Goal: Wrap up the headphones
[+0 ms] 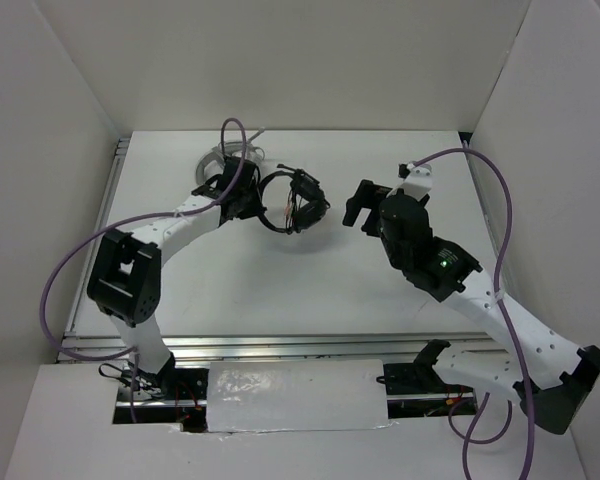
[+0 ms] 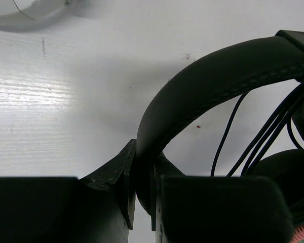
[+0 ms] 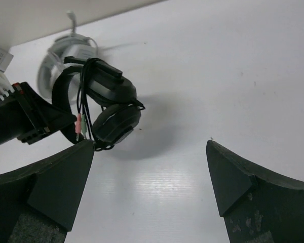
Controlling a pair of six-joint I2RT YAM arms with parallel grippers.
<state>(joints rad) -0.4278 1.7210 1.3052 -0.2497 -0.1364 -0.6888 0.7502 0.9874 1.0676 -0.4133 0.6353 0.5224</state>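
My left gripper should next move the hanging headphones outward, to the right in the top view, and then put them down on the table, because the cable is looped around them.
The black headphones [image 1: 295, 203] hang above the table at the back centre, earcups to the right, with the thin black cable looped around them. My left gripper [image 1: 242, 198] is shut on the headband [image 2: 213, 86] and holds it up; cable strands [image 2: 266, 136] run beside it. In the right wrist view the headphones [image 3: 109, 109] hang at upper left with pink and green plugs [image 3: 80, 124] dangling. My right gripper [image 1: 360, 208] is open and empty, to the right of the earcups and apart from them; it shows wide open in its own view [image 3: 149, 152].
A grey-white ring-shaped stand [image 1: 220, 160] sits behind the left gripper at the table's back; it also shows in the right wrist view [image 3: 73, 53]. White walls enclose the table [image 1: 280, 290] on the left, back and right.
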